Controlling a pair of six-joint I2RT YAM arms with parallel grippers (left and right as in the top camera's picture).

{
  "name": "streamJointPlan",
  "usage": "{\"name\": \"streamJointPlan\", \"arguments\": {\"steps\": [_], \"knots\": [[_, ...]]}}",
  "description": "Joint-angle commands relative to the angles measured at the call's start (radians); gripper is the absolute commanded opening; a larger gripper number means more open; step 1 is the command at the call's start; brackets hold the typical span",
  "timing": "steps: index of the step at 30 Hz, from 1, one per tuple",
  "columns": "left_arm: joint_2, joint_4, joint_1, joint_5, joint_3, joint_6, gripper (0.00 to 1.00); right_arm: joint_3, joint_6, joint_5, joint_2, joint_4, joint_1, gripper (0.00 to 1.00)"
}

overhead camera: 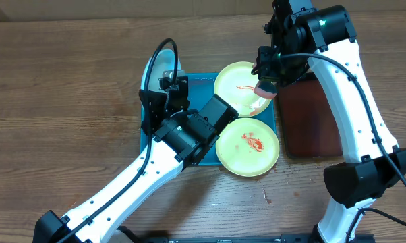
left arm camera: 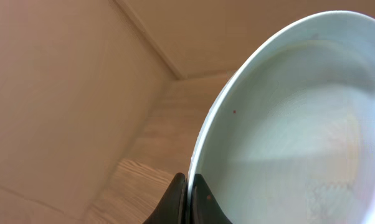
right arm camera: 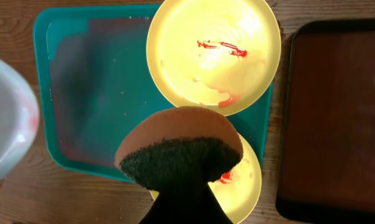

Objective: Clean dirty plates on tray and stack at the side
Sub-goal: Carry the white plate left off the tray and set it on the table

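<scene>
The tilted plate in my left gripper should go down and left in the overhead view next. I should lower it flat and release it there, since the table is clear there.
My left gripper is shut on the rim of the light blue plate and holds it tilted up on edge over the left end of the turquoise tray. In the left wrist view the jaws pinch the plate's rim. My right gripper is shut on a brown sponge with a dark scrub face, above the far yellow-green plate, which has red smears. A second yellow-green plate with a red smear overlaps the tray's near right corner.
A dark brown-red tray lies right of the turquoise tray, under my right arm. The wooden table extends to the left. A cardboard wall stands behind the table.
</scene>
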Motion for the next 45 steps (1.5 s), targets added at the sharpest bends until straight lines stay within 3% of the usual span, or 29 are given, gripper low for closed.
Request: {"name": "streamJointPlan", "arguments": {"steps": [1, 8, 14, 21, 24, 32, 45], "knots": [[-0.017, 0.000, -0.004, 0.100, 0.003, -0.024, 0.04, 0.013, -0.005, -0.005, -0.006, 0.002, -0.003, 0.04], [-0.017, 0.001, 0.106, 0.380, 0.002, -0.024, 0.04, 0.013, -0.005, -0.005, -0.006, 0.002, -0.003, 0.04], [-0.017, 0.002, 0.373, 0.748, 0.002, 0.029, 0.04, 0.013, -0.006, -0.005, -0.006, 0.001, -0.003, 0.04], [-0.017, 0.060, 0.739, 1.180, 0.002, 0.182, 0.04, 0.013, -0.009, -0.005, -0.006, 0.002, -0.003, 0.04], [-0.011, 0.093, 0.895, 1.288, 0.002, 0.225, 0.04, 0.013, -0.009, -0.005, -0.006, 0.002, -0.003, 0.04], [0.087, 0.125, 1.215, 1.325, 0.002, 0.227, 0.04, 0.013, -0.013, -0.005, -0.006, 0.003, -0.003, 0.04], [0.373, 0.185, 1.297, 1.254, 0.002, 0.227, 0.04, 0.013, -0.013, -0.005, -0.006, 0.002, -0.003, 0.04]]}}
